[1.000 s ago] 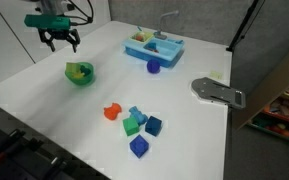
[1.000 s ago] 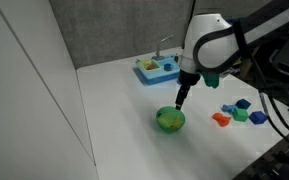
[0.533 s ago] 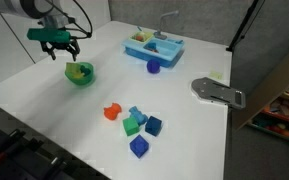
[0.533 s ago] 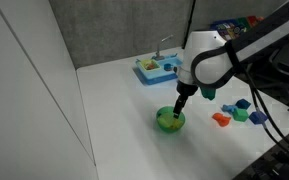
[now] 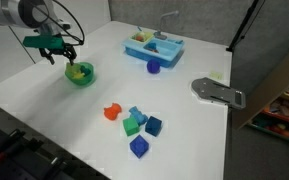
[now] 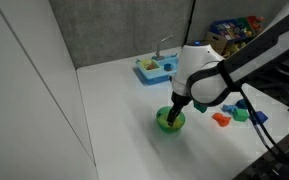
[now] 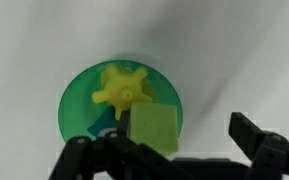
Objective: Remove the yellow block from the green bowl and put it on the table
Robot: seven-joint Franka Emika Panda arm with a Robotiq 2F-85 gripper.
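Observation:
My open fingers are over the bowl's rim, with the block between them. I need to lower my gripper down into the green bowl point(image 7: 79, 105) around the yellow block next.
The green bowl point(image 7: 79, 105) lies on the white table point(image 5: 184, 130) and shows in both exterior views point(image 5: 80, 74) point(image 6: 170, 122). In the wrist view the yellow block point(image 7: 154, 128), a greenish-yellow cube, lies in the bowl beside a yellow star-shaped piece point(image 7: 119, 88). My gripper point(image 7: 166, 148) is open just above the bowl, with one finger on each side of the block and not touching it. In the exterior views the gripper point(image 5: 56, 50) point(image 6: 178, 107) hangs right over the bowl's rim.
A light-blue tray point(image 5: 154, 46) point(image 6: 156, 69) stands at the back, with a blue ball point(image 5: 153, 67) before it. An orange-red block point(image 5: 111, 112) and several blue and green blocks point(image 5: 139, 125) lie together. A grey flat object point(image 5: 217, 92) lies near the table's edge.
My gripper has come down from well above the table to just over the green bowl. The bowl and blocks have not moved.

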